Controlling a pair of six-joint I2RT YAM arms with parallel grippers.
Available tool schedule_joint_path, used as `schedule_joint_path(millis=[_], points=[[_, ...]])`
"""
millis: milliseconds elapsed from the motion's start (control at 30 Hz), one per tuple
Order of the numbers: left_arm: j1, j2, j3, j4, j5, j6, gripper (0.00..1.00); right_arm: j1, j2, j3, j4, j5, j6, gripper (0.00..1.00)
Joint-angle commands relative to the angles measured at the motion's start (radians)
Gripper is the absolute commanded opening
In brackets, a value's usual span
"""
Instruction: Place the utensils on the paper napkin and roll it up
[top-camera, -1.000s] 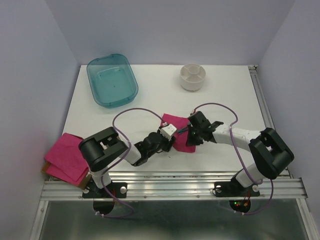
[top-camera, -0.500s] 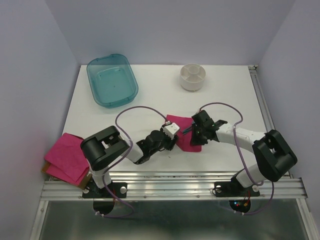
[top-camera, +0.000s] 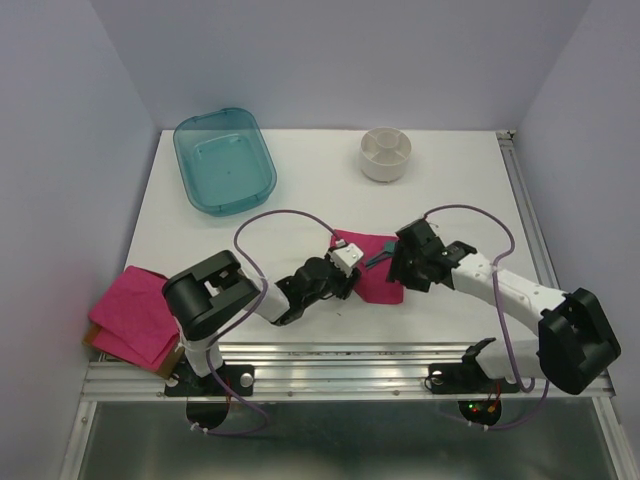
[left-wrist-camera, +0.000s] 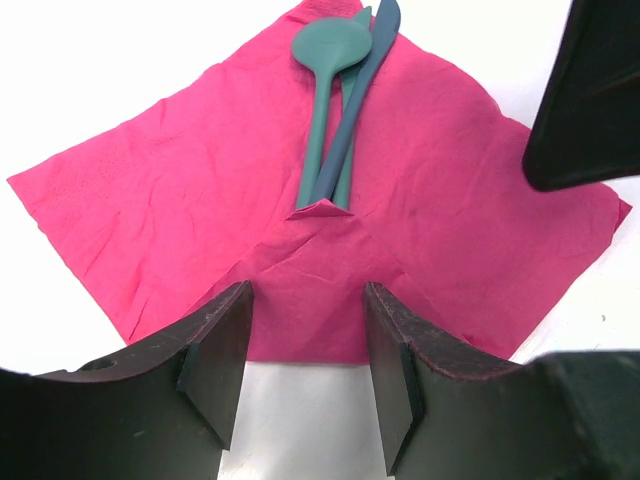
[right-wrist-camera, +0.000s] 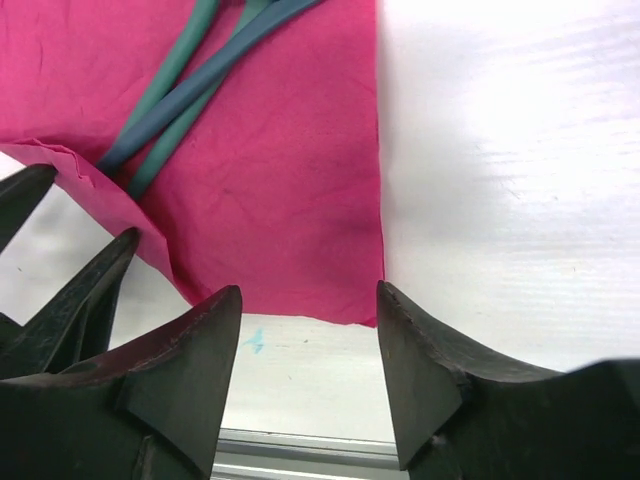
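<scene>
My right gripper turns and lowers to close on the napkin's near corner next, since that corner is still flat and unfolded.
The magenta paper napkin (top-camera: 374, 283) lies flat on the white table between both grippers. The teal utensils (left-wrist-camera: 335, 110) rest on it side by side, and one napkin corner (left-wrist-camera: 321, 210) is folded over their handle ends. My left gripper (left-wrist-camera: 305, 350) is closing at the napkin's folded near edge, with the napkin between its fingers. In the right wrist view the utensils (right-wrist-camera: 190, 90) cross the napkin (right-wrist-camera: 290, 200) towards the upper right. My right gripper (right-wrist-camera: 308, 340) is open and empty above the bare table at the napkin's edge. From above, the left gripper (top-camera: 345, 262) and right gripper (top-camera: 402, 262) flank the napkin.
A teal plastic bin (top-camera: 224, 160) sits at the back left and a white round container (top-camera: 386, 154) at the back centre. A pile of pink napkins (top-camera: 130, 315) lies at the near left edge. A metal rail (top-camera: 350, 375) runs along the table's front.
My right gripper has gone from shut to open and moved a little to the right, its arm swinging out rightward. The left gripper edged slightly right.
</scene>
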Motion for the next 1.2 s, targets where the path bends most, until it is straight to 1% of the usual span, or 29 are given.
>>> schedule_joint_path(millis=[0,100,167,300,400,500,633,767,867,1000,1167], points=[[-0.007,0.012,0.041,0.022,0.024,0.024,0.58,-0.014,-0.03,0.027,-0.089,0.064,0.113,0.6],[-0.005,0.016,0.045,0.021,0.028,0.029,0.58,-0.014,-0.032,0.01,-0.099,0.044,0.183,0.59],[-0.005,0.019,0.05,0.018,0.031,0.032,0.58,-0.014,-0.048,-0.023,-0.081,0.032,0.216,0.61],[-0.001,0.033,0.083,-0.03,0.036,0.015,0.58,-0.015,-0.052,-0.054,-0.072,0.03,0.312,0.61],[0.001,0.039,0.084,-0.028,0.045,0.009,0.58,-0.015,-0.016,-0.063,-0.066,0.025,0.331,0.61],[-0.001,0.042,0.088,-0.03,0.045,0.009,0.58,-0.015,0.008,-0.074,-0.056,0.03,0.342,0.57],[-0.001,0.044,0.088,-0.032,0.045,0.009,0.58,-0.015,-0.006,-0.097,-0.046,0.05,0.357,0.55],[-0.001,0.047,0.088,-0.035,0.045,0.007,0.58,-0.015,0.002,-0.103,-0.053,0.065,0.362,0.55],[-0.001,0.049,0.088,-0.036,0.045,0.007,0.58,-0.015,0.008,-0.132,-0.021,0.056,0.365,0.53],[-0.001,0.049,0.088,-0.038,0.047,0.009,0.58,-0.015,0.025,-0.151,0.008,0.065,0.377,0.45],[-0.001,0.052,0.094,-0.045,0.045,0.01,0.58,-0.015,0.036,-0.145,0.031,0.064,0.373,0.28]])
